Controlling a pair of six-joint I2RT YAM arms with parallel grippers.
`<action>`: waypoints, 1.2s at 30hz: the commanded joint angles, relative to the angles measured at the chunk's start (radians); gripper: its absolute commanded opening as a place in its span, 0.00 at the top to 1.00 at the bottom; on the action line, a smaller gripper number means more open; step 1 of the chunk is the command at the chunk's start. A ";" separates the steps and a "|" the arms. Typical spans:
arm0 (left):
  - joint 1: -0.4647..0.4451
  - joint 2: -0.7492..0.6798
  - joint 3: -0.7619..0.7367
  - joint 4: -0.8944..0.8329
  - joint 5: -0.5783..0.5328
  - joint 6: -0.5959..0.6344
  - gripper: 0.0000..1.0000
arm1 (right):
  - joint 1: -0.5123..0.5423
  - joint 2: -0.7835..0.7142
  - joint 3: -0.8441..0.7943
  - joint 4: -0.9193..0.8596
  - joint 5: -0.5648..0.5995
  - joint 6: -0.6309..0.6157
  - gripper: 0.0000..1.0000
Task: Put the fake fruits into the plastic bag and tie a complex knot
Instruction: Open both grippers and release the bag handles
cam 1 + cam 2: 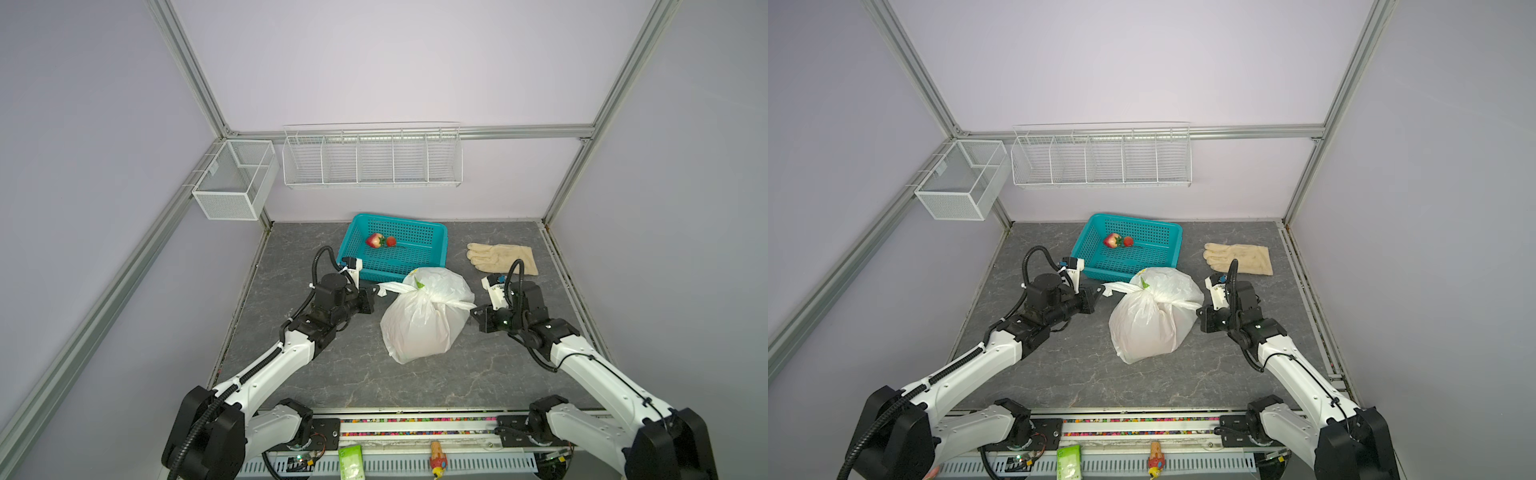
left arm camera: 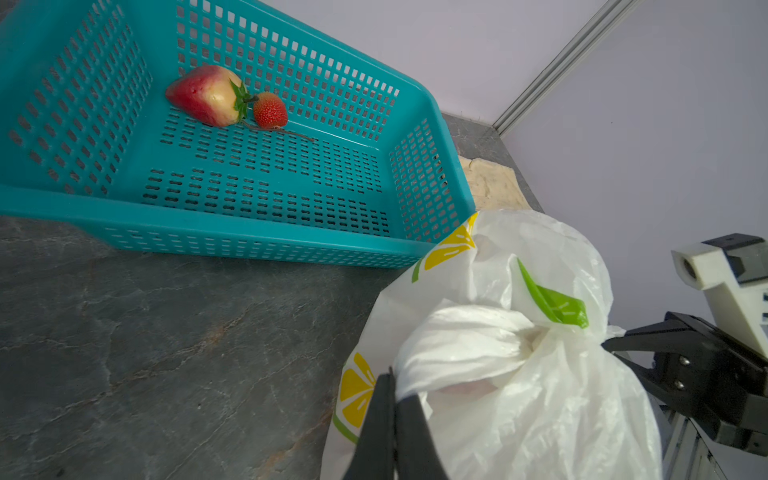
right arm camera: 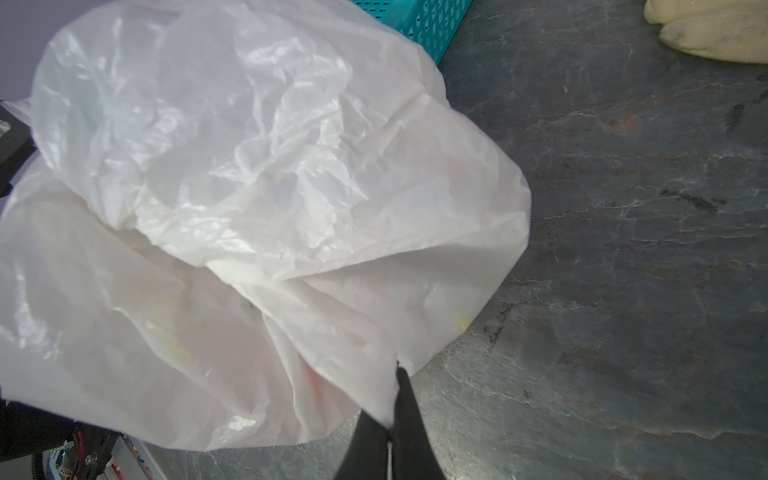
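The handles already sit knotted on top of the bag. The left gripper eases down and slightly away from the knot next, then opens to release the handle tail [image 1: 387, 289] [image 2: 417, 369].
The plastic bag [image 1: 419, 328] [image 1: 1146, 328] stands bulging mid-table, its two handles twisted into a knot [image 1: 432, 301] [image 2: 478, 345] on top. My left gripper [image 1: 376, 291] [image 2: 392, 386] is shut on the handle tail left of the knot. On the other side my right gripper [image 1: 473, 309] [image 3: 397, 374] is shut on the other handle tail. A faint pink shows through the bag's film [image 3: 249, 187]. Two fake fruits lie in the teal basket [image 1: 399, 220]: a peach [image 1: 374, 240] [image 2: 205, 95] and a small strawberry [image 1: 390, 241] [image 2: 270, 110].
The basket [image 2: 232, 245] sits just behind the bag and touches it. A beige glove [image 1: 503, 257] [image 3: 715, 37] lies at the back right. On the back wall hangs a white wire rack [image 1: 372, 160], and on the left wall a mesh box [image 1: 232, 178].
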 commanded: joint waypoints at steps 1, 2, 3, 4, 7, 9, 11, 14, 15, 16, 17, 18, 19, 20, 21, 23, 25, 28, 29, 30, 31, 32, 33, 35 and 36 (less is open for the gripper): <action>0.025 -0.017 -0.007 -0.058 -0.141 -0.035 1.00 | -0.071 -0.042 -0.074 -0.030 0.005 0.060 0.94; 0.034 -0.006 -0.015 -0.079 -0.170 -0.034 1.00 | -0.096 -0.047 -0.104 -0.019 -0.013 0.070 0.94; 0.044 0.005 -0.028 -0.088 -0.178 -0.042 1.00 | -0.129 -0.052 -0.132 -0.007 -0.026 0.077 0.94; 0.045 0.011 -0.039 -0.075 -0.155 -0.042 1.00 | -0.135 -0.057 -0.145 -0.001 -0.027 0.081 0.94; 0.035 0.019 -0.039 -0.003 -0.048 -0.053 1.00 | -0.123 -0.068 -0.134 0.016 -0.045 0.100 0.94; 0.018 0.011 -0.014 -0.018 -0.043 -0.038 1.00 | -0.110 -0.076 -0.109 0.002 -0.035 0.096 0.94; 0.017 -0.010 0.000 -0.034 -0.038 -0.033 1.00 | -0.076 -0.092 -0.091 -0.021 -0.030 0.091 0.94; 0.017 -0.059 0.002 -0.067 -0.061 -0.031 1.00 | -0.066 -0.131 -0.091 -0.048 -0.024 0.100 0.94; 0.017 -0.072 -0.008 -0.078 -0.095 -0.032 1.00 | -0.070 -0.143 -0.105 -0.052 -0.016 0.104 0.94; 0.019 -0.074 -0.020 -0.096 -0.147 -0.035 1.00 | -0.081 -0.148 -0.126 -0.051 -0.005 0.106 0.94; 0.026 -0.068 -0.030 -0.114 -0.183 -0.033 1.00 | -0.096 -0.150 -0.147 -0.043 -0.004 0.107 0.94; 0.039 -0.057 -0.042 -0.127 -0.200 -0.041 1.00 | -0.112 -0.144 -0.170 -0.033 -0.015 0.110 0.94; 0.044 -0.047 -0.050 -0.126 -0.201 -0.049 1.00 | -0.134 -0.135 -0.183 -0.029 -0.028 0.111 0.94; 0.043 -0.046 -0.054 -0.120 -0.188 -0.046 1.00 | -0.135 -0.130 -0.186 -0.026 -0.029 0.111 0.94; 0.044 -0.046 -0.052 -0.113 -0.163 -0.042 1.00 | -0.135 -0.131 -0.184 -0.026 -0.030 0.110 0.94; 0.043 -0.056 -0.040 -0.106 -0.108 -0.028 1.00 | -0.120 -0.151 -0.169 -0.035 -0.024 0.099 0.94; 0.041 -0.066 -0.025 -0.102 -0.050 -0.010 1.00 | -0.065 -0.169 -0.133 -0.068 0.001 0.062 0.94; 0.041 -0.057 -0.016 -0.095 0.006 0.003 1.00 | 0.005 -0.167 -0.099 -0.095 0.018 0.039 0.94; 0.041 -0.052 -0.015 -0.089 0.029 0.011 0.98 | 0.020 -0.166 -0.093 -0.096 0.011 0.032 0.94; 0.040 -0.049 -0.011 -0.089 0.048 0.011 0.88 | 0.032 -0.164 -0.084 -0.105 0.011 0.027 0.89; 0.042 -0.049 -0.006 -0.094 0.061 0.015 0.81 | 0.041 -0.166 -0.073 -0.118 0.012 0.015 0.81; 0.042 -0.052 -0.001 -0.098 0.070 0.018 0.74 | 0.046 -0.170 -0.061 -0.132 0.012 0.003 0.76; 0.041 -0.059 0.002 -0.105 0.078 0.023 0.66 | 0.050 -0.180 -0.044 -0.155 0.024 -0.012 0.68; 0.041 -0.080 0.008 -0.120 0.089 0.037 0.53 | 0.051 -0.211 -0.008 -0.201 0.048 -0.045 0.57; 0.043 -0.096 0.010 -0.131 0.091 0.048 0.47 | 0.051 -0.232 0.015 -0.226 0.068 -0.062 0.53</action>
